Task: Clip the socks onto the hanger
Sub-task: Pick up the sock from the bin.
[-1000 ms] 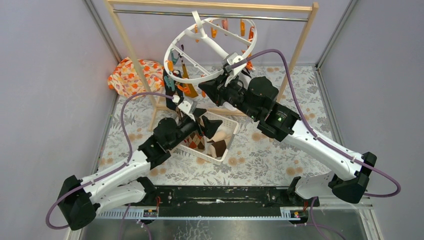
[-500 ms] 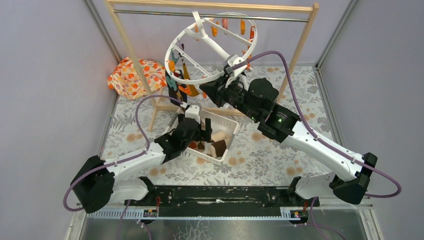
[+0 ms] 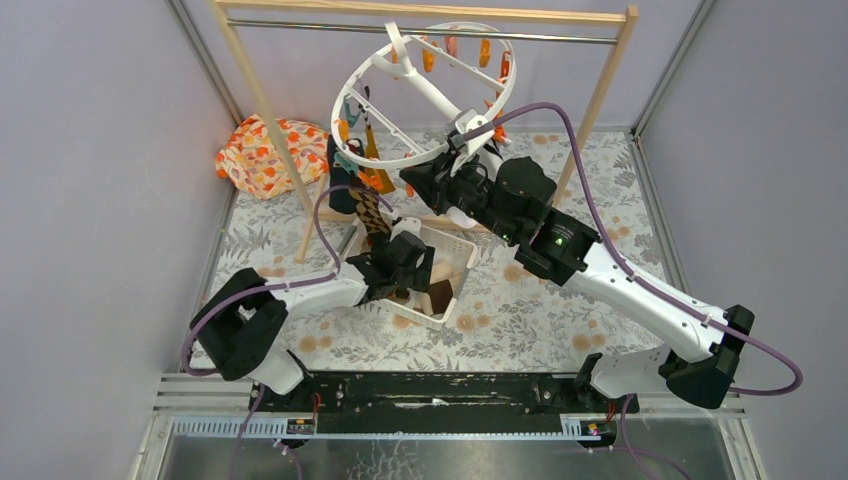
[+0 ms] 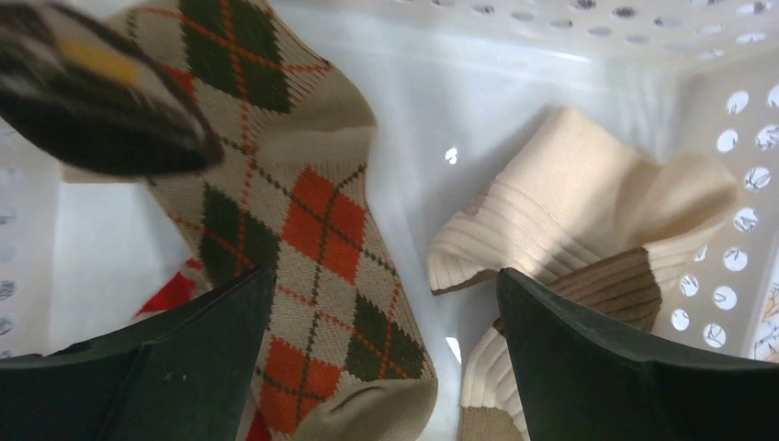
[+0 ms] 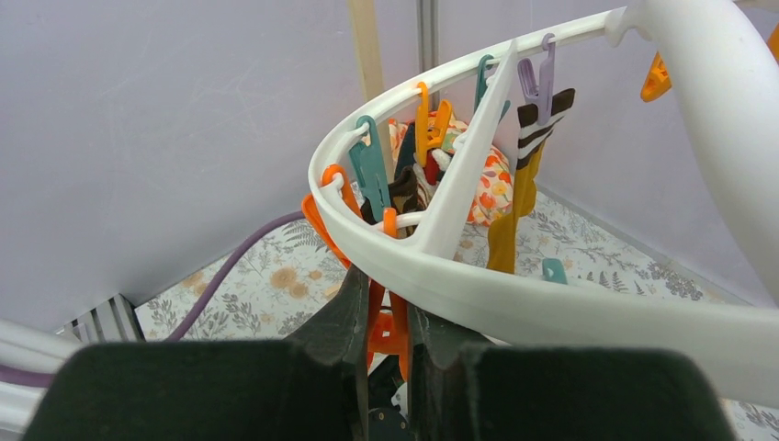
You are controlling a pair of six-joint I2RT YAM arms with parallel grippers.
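Observation:
My left gripper shifts toward the right in the wrist view onto the beige sock's ribbed cuff (image 4: 467, 248) next, since that cuff lies clear of the argyle sock.
The white ring hanger (image 3: 425, 150) hangs tilted from the rail, with orange and teal clips. A mustard sock (image 3: 371, 148), a dark sock (image 3: 338, 190) and a black-tan argyle sock (image 3: 369, 212) hang from its left side. My right gripper (image 3: 417, 182) is under the near rim. In the right wrist view it (image 5: 387, 322) is shut on an orange clip (image 5: 383, 323) below the ring (image 5: 514, 299). My left gripper (image 3: 408, 266) is open inside the basket. In the left wrist view it (image 4: 384, 280) stands over a red-green argyle sock (image 4: 321, 220) and a beige sock (image 4: 570, 202).
The white slotted basket (image 3: 458, 250) stands mid-table with a brown sock (image 3: 440, 297) in it. Its wall (image 4: 551, 37) shows close behind the socks. An orange-flowered cloth bundle (image 3: 265, 150) lies at the back left. The wooden rail frame (image 3: 420, 12) spans the back.
My left gripper has moved from below the hanger's near-left rim down into the basket. The black-tan argyle sock now hangs where it was. The right arm has held still.

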